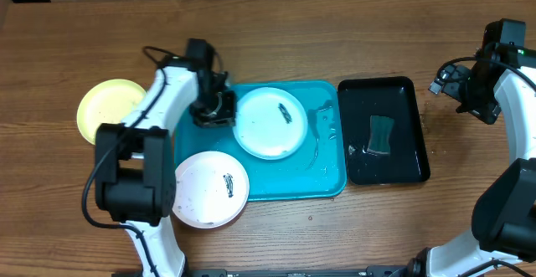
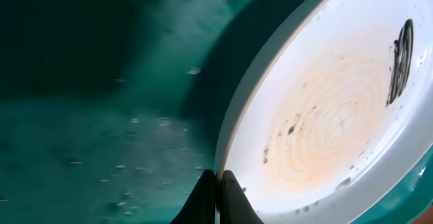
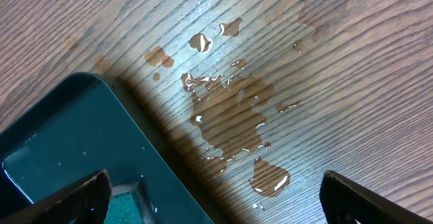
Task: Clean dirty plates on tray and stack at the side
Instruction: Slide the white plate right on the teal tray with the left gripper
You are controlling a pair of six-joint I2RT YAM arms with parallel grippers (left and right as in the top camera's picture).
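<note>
Next, my right gripper goes left in the overhead view and down onto the green sponge [image 1: 379, 135] [image 3: 124, 210], which lies below it on that side, as the plate is smeared.
The light blue plate [image 1: 270, 123] lies on the turquoise tray [image 1: 327, 172] and bears a dark smear. My left gripper [image 1: 219, 114] is at its left rim. In the left wrist view the fingers [image 2: 218, 183] are shut on the rim of this plate [image 2: 325, 116], which shows an orange stain and a dark smear, above the wet tray [image 2: 101, 116]. The white plate [image 1: 211, 187], also smeared, overlaps the tray's front left corner. The yellow-green plate [image 1: 109, 110] lies on the table at far left. My right gripper [image 1: 469, 84] [image 3: 216, 204] is open and empty.
A black tray [image 1: 383, 130] [image 3: 61, 136] holding a green sponge [image 1: 382, 135] [image 3: 128, 207] stands right of the turquoise tray. Water puddles [image 3: 237, 116] lie on the wooden table beside its right edge, under my right gripper.
</note>
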